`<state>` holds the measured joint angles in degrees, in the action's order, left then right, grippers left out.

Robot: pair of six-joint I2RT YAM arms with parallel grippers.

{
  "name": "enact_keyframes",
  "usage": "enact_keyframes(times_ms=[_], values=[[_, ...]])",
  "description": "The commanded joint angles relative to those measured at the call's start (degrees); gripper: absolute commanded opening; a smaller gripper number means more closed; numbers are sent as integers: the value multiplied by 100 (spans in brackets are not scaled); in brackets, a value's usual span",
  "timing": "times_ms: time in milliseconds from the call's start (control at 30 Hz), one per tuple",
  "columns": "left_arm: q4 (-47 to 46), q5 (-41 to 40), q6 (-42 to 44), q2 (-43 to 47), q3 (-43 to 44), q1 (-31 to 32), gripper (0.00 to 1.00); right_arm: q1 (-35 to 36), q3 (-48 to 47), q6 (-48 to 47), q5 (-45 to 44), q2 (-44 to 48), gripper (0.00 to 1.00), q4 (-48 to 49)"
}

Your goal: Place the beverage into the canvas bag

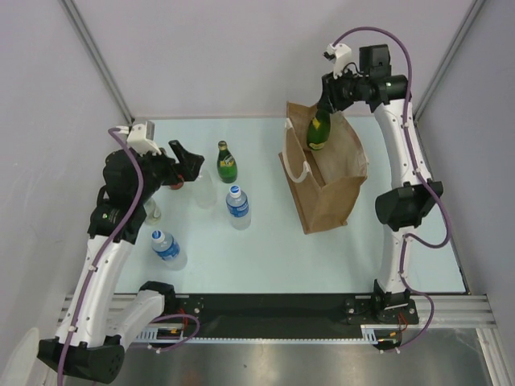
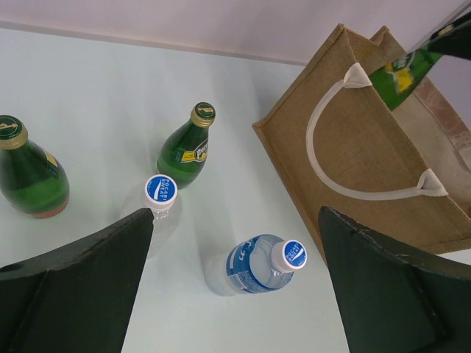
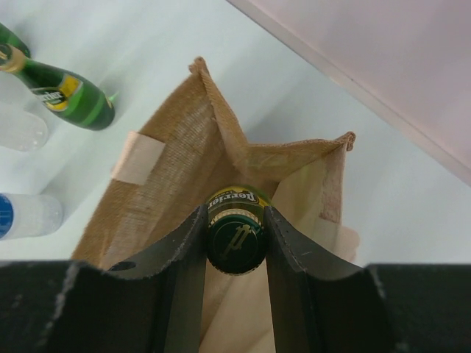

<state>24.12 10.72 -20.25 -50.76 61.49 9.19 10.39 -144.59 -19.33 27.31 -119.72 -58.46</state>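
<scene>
I need to lower my right gripper into the canvas bag (image 1: 330,181) near its far corner next and let go of the bottle's neck, because the bottle is still hanging within the canvas bag's opening.
The canvas bag (image 1: 330,181) stands upright at the right of the table, mouth open, with white loop handles. My right gripper (image 1: 328,103) is shut on the neck of a green Perrier bottle (image 1: 319,131), the beverage, which hangs upright over the bag's mouth. In the right wrist view the two fingers clamp the bottle just under its cap (image 3: 235,243), with the bag's inside (image 3: 176,169) below. From the left wrist view the bottle (image 2: 401,73) dips behind the bag's near wall (image 2: 368,154). My left gripper (image 1: 187,165) stands open over the table's left side, holding nothing.
A second green bottle (image 1: 227,162) stands mid-table, and another one (image 2: 26,173) at the left. Two blue-labelled Pocari Sweat bottles (image 1: 238,205) (image 1: 167,248) stand nearer the front. The left gripper (image 2: 235,213) hovers above one such bottle (image 2: 254,265). Walls close in at back and sides.
</scene>
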Motion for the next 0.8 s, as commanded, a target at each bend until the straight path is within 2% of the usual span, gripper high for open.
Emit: enact_keyframes(times_ms=[0, 300, 467, 767], values=[[-153, -53, -154, 119, -15, -49, 100, 33, 271, -71, 143, 124, 0, 1292], [-153, -114, -277, 181, -94, -49, 100, 86, 1618, -246, 20, 221, 0, 2452], [-206, -167, -383, 242, -208, -49, 100, 112, 2725, -685, -155, 485, 0, 3357], [-250, -167, -471, 251, -287, -49, 100, 121, 3077, -871, -463, 634, 0, 4000]])
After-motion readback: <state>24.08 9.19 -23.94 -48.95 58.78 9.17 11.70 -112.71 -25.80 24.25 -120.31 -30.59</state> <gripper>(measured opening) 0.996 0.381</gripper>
